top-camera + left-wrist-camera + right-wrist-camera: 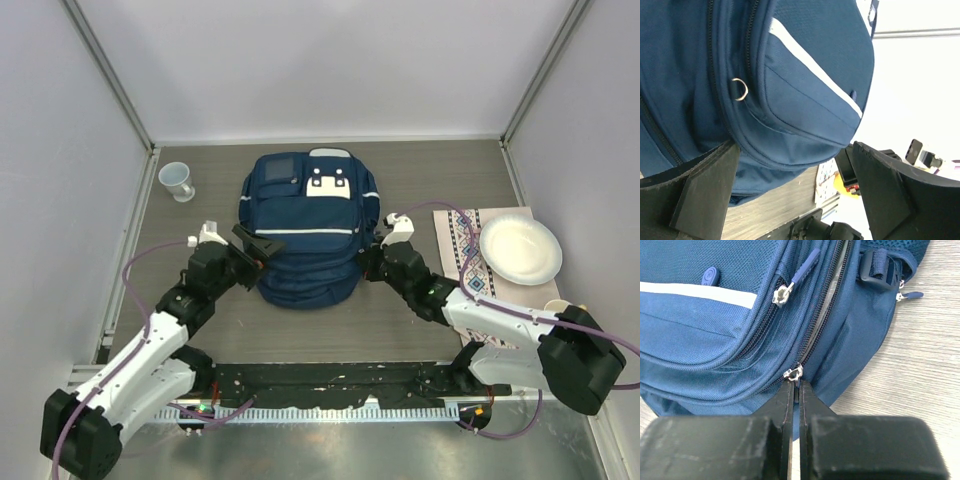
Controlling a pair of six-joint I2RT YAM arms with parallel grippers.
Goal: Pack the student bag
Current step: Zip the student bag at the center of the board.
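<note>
The robot's right gripper needs to pull the metal zipper pull [794, 373] outward next along the gaping part of the main zip [824, 305] and let go of it at the zip's far end, because pale lining shows.
The student bag [305, 235] is a navy backpack with a white stripe, lying flat in the middle of the table. My left gripper [258, 252] is at its left side, open wide. In the left wrist view the fingers [700, 195] straddle the bag's lower edge [790, 110] and grip nothing. My right gripper [366, 262] is at the bag's right side, shut on the metal zipper pull [794, 373] of the main zip. Above the slider that zip gapes and shows pale grey lining [833, 285].
A pale cup [178, 181] stands at the back left. At the right a white paper plate [520, 250] rests on a patterned placemat [468, 262]. Grey walls close in the table on three sides.
</note>
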